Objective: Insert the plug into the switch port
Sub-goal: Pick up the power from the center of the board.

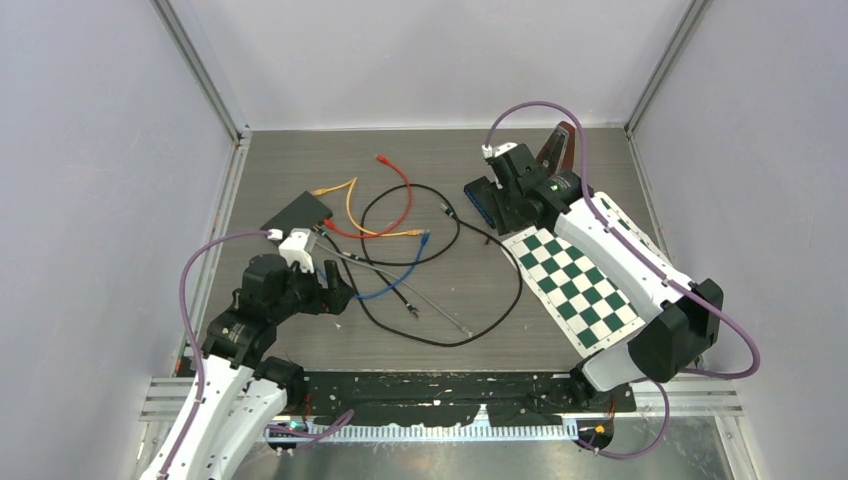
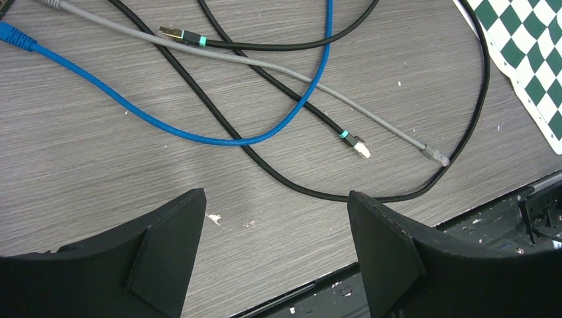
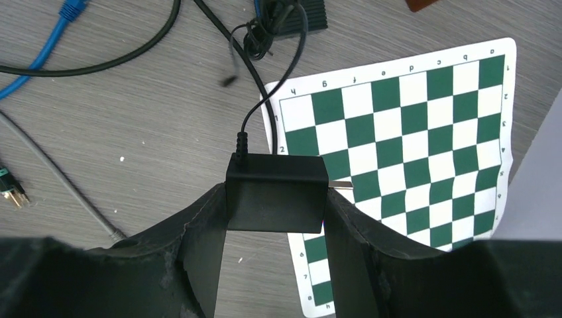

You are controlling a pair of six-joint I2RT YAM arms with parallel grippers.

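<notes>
I will next move my right gripper back and down to release the adapter block between the grey cable's plug [image 2: 435,155] and the chessboard mat, where the tabletop is bare.
The black switch [image 1: 297,212] lies at the left of the table, with a yellow cable [image 1: 350,205] and a red cable [image 1: 400,200] ending next to it. My right gripper [image 1: 492,197] is shut on a black power adapter block [image 3: 276,192] and holds it above the table beside the chessboard mat; its thin black lead [image 3: 262,99] runs to a coiled bundle. My left gripper [image 1: 337,290] is open and empty above the table's near edge [image 2: 275,207]. A grey cable's plug [image 2: 435,155] and a black cable's plug [image 2: 361,147] lie ahead of it.
A green and white chessboard mat [image 1: 575,285] lies under the right arm. A blue cable [image 2: 199,136], a grey cable and a long black cable loop [image 1: 500,310] cross the middle. A brown object [image 1: 555,145] stands at the back right. Walls enclose the table.
</notes>
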